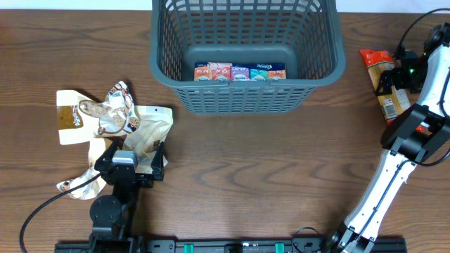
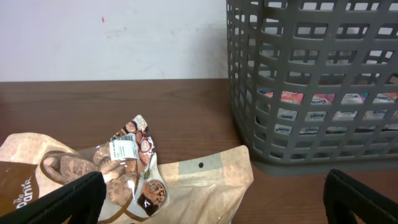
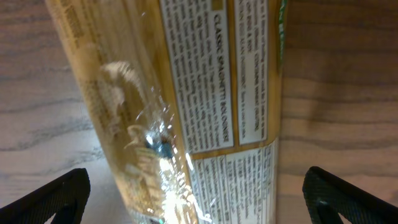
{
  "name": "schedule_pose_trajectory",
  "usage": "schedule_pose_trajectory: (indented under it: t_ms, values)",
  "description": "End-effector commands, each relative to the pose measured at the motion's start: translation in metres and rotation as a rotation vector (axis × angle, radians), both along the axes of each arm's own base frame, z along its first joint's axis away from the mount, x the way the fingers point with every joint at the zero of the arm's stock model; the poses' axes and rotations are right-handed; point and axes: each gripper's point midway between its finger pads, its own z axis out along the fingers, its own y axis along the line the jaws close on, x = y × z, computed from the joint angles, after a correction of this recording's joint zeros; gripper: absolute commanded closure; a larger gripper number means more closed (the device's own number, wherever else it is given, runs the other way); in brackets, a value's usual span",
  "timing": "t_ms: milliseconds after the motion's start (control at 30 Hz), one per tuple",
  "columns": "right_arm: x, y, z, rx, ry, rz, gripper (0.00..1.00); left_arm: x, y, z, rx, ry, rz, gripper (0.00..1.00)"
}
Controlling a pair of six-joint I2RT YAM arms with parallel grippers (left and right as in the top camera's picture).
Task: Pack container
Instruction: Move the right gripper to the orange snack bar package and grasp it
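Next, my right gripper lowers onto the middle of the spaghetti pack (image 3: 186, 112) and closes across its width, as the open fingers already straddle both long edges.
The dark grey lattice container (image 1: 247, 100) stands at the back centre, with a row of small colourful packets (image 1: 240, 72) on its floor; it also shows in the left wrist view (image 2: 311, 81). My left gripper (image 1: 140, 169) is open low over a beige paper bag (image 2: 205, 186), beside a clear cookie packet (image 2: 127, 158). My right gripper (image 1: 397, 84) is open, straddling a spaghetti pack (image 3: 186, 112) that lies on the table at the far right (image 1: 383, 74). Its fingers are wide apart on either side of the pack.
Several snack bags lie piled at the left: a beige bag (image 1: 74, 116), a clear cookie packet (image 1: 116, 105) and a crumpled wrapper (image 1: 77, 179). A rail runs along the front edge (image 1: 232, 246).
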Motion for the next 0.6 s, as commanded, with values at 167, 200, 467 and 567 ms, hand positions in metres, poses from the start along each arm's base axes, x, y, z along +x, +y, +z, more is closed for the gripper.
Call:
schedule_pose_trajectory:
  t_ms: [167,200,467,567]
  values:
    - [-0.011,0.011,-0.033,0.057,0.064,-0.010,0.01,-0.002,-0.005,-0.014,-0.009,0.052,-0.032,0.01]
    - [-0.013,0.012,-0.036,0.058,0.072,-0.011,0.01,-0.002,-0.005,-0.014,-0.009,0.052,-0.032,0.01]
    - [-0.012,0.025,-0.043,0.113,0.073,-0.020,0.54,-0.002,-0.006,-0.014,-0.010,0.051,-0.033,0.01]
    - [0.000,0.047,-0.035,0.199,0.021,-0.005,0.77,-0.002,-0.006,-0.013,-0.010,0.047,-0.033,0.01]
